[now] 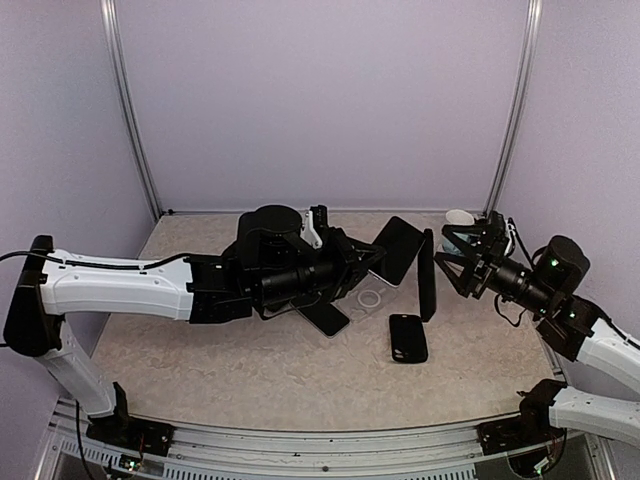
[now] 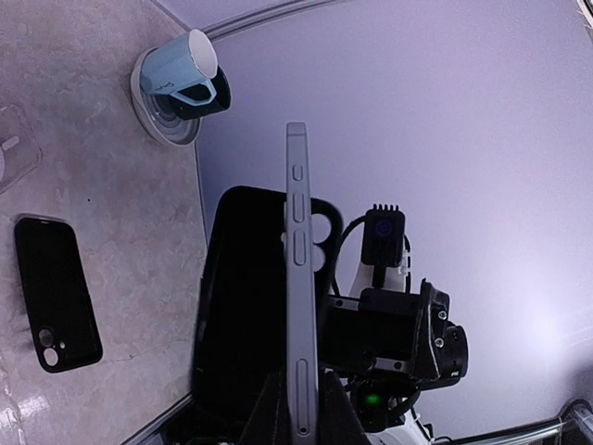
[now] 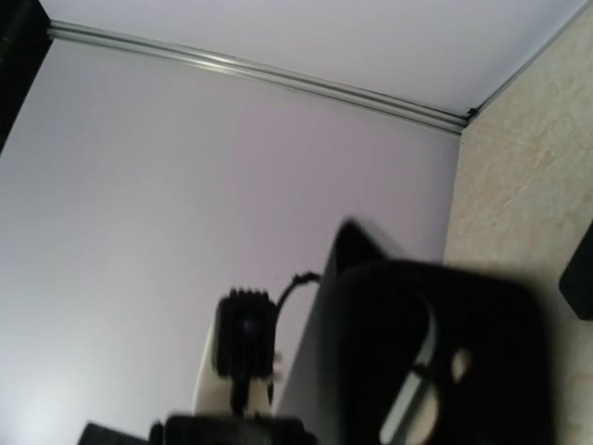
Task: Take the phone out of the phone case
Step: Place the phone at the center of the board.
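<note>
My left gripper next carries the phone, clear of the phone case, down to the bare tabletop below it and to its left in the top view and releases it there.
My left gripper (image 1: 378, 258) is shut on the lower end of a grey phone (image 1: 400, 250), held tilted above the table. In the left wrist view the phone (image 2: 296, 269) is edge-on between my fingers (image 2: 273, 413). A black phone case (image 1: 427, 275) is falling upright just right of the phone, apart from it, with my right gripper (image 1: 441, 262) on its right side, still open and not holding it. The case (image 2: 241, 306) shows behind the phone. The right wrist view is blurred: the case (image 3: 445, 362) fills the lower part and hides my fingers.
A black phone or case (image 1: 408, 338) lies flat in front, also in the left wrist view (image 2: 56, 292). A clear case (image 1: 370, 298) and another dark phone (image 1: 325, 318) lie under the left arm. A cup on a saucer (image 2: 176, 83) is at the back right.
</note>
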Robot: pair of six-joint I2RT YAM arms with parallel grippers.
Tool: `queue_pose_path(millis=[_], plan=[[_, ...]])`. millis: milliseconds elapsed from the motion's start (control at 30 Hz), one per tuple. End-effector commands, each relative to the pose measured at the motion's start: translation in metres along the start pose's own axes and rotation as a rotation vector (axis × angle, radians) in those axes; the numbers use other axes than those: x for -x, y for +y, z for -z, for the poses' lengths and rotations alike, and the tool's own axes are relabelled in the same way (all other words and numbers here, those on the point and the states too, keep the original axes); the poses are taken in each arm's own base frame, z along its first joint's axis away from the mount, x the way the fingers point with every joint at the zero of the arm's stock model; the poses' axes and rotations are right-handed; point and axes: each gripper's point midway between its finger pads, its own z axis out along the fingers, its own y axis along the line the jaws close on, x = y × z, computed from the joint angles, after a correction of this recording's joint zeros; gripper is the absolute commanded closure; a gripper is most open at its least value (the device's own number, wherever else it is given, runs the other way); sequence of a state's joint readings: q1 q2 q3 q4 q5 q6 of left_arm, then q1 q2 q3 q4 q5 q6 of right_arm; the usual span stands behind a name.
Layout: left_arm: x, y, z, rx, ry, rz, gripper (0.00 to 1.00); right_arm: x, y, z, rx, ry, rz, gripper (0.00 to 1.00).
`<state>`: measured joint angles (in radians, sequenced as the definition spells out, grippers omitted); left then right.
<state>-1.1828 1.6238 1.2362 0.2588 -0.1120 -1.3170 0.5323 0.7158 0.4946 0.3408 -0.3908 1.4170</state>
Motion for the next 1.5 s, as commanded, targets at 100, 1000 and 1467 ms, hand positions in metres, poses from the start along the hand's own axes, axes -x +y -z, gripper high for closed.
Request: queue_pose_path(millis=[100, 1000, 1467], plan=[[0.022, -0.035, 0.011, -0.119, -0.063, 0.030, 1.00, -0.011, -0.019, 0.003, -0.011, 0.039, 0.012, 0.34], [0.091, 0.084, 0.115, 0.339, -0.344, -0.233, 1.00, 0.003, -0.040, -0.002, -0.188, 0.033, 0.339, 0.42], [0.159, 0.204, 0.258, 0.544, -0.580, -0.145, 1.00, 0.009, -0.062, -0.008, -0.251, 0.054, 0.479, 0.39]])
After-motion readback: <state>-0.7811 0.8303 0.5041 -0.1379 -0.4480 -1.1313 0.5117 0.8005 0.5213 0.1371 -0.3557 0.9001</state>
